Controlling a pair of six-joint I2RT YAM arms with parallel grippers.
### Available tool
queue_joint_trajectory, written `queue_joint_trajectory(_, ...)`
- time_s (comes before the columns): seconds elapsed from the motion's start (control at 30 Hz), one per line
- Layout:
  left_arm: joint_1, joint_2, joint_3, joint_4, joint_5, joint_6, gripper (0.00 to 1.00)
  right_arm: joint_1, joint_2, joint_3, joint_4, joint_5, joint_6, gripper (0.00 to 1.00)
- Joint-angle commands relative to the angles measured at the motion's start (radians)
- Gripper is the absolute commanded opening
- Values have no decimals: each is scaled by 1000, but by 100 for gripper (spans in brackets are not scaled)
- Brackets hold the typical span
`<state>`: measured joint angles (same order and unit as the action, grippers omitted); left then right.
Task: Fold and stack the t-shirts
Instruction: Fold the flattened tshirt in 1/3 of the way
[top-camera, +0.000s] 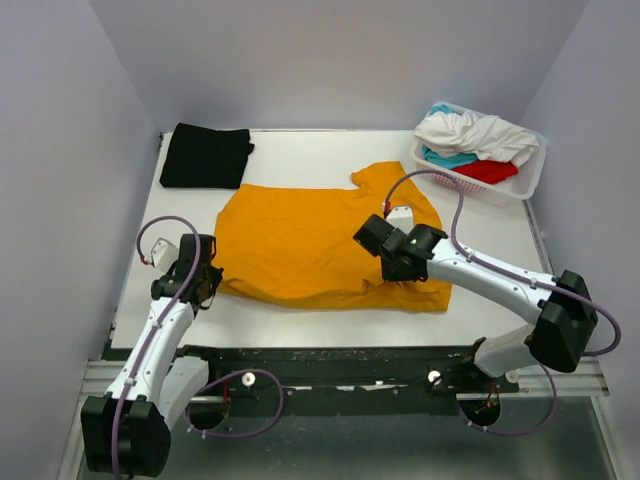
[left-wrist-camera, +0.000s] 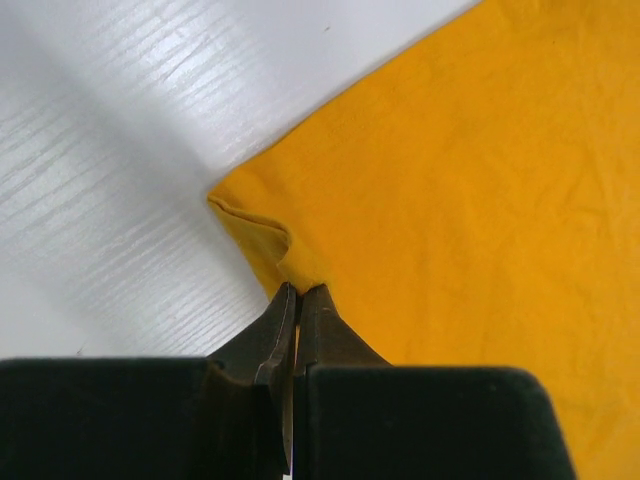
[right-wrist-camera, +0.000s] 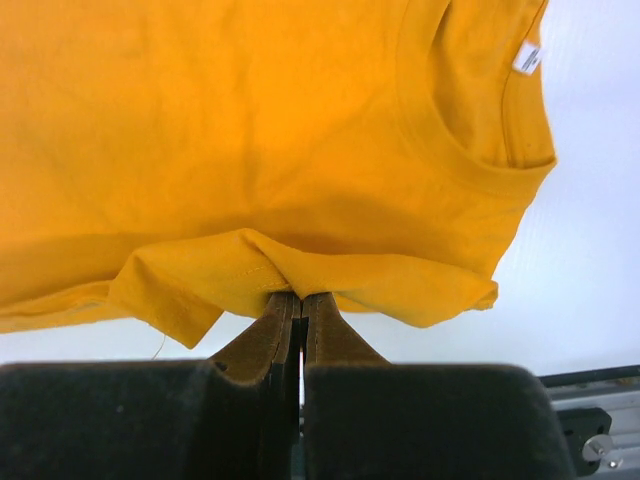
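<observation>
My right gripper moves outward over the shirt's body (top-camera: 350, 254) (right-wrist-camera: 320, 155) beside the collar next. It releases the lifted fold there, because the fold still sits along the shirt's near edge.
A mustard-orange t-shirt (top-camera: 310, 240) lies spread on the white table, collar toward the right. My left gripper (top-camera: 205, 275) is shut on its near left hem corner (left-wrist-camera: 285, 255). My right gripper (top-camera: 385, 250) is shut on a bunched fold of the shirt's sleeve edge (right-wrist-camera: 300, 275), lifting it; the collar and its tag (right-wrist-camera: 527, 58) show beyond. A folded black t-shirt (top-camera: 205, 155) lies at the back left. White (top-camera: 475, 132), teal (top-camera: 447, 157) and red (top-camera: 487, 171) shirts are heaped in the basket.
A white lattice basket (top-camera: 530, 180) stands at the back right corner. Grey walls enclose the table (top-camera: 300, 150) on three sides. The table's front edge and a metal rail (top-camera: 350, 365) run just before the arm bases.
</observation>
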<state>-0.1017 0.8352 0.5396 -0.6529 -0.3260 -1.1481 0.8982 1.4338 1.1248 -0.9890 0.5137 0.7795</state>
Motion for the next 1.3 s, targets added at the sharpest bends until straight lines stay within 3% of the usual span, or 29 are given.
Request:
queue_joint_trajectory(0.0, 30, 46, 52, 46, -13, 22, 0, -42, 17, 32, 77, 73, -59, 1)
queue_joint_trajectory(0.8, 77, 323, 156, 153, 4, 50, 0, -209, 203, 136, 237, 76, -267, 4)
queue_joint_trajectory(0.87, 80, 357, 180, 144, 6, 52, 16, -217, 227, 143, 258, 65, -291, 7)
queue_joint_trajectory(0.9, 82, 379, 197, 128, -2, 50, 37, -219, 246, 147, 268, 54, -310, 11)
queue_joint_trajectory(0.93, 84, 395, 219, 109, -13, 48, 66, -222, 264, 155, 275, 50, -316, 16)
queue_joint_trajectory(0.97, 87, 411, 241, 93, -20, 47, 85, -227, 281, 165, 290, 54, -317, 19)
queue_joint_trajectory(1.0, 90, 419, 268, 73, -30, 44, 98, -233, 304, 173, 312, 54, -327, 27)
queue_joint_trajectory(1.07, 92, 424, 317, 34, -31, 40, 99, -261, 348, 211, 346, 75, -317, 60)
queue_joint_trajectory(1.17, 92, 387, 358, 19, 3, 70, 99, -281, 374, 279, 337, 146, -267, 73)
queue_joint_trajectory(1.27, 92, 331, 322, 70, 107, 140, 99, -282, 284, 222, 378, 141, -236, 86)
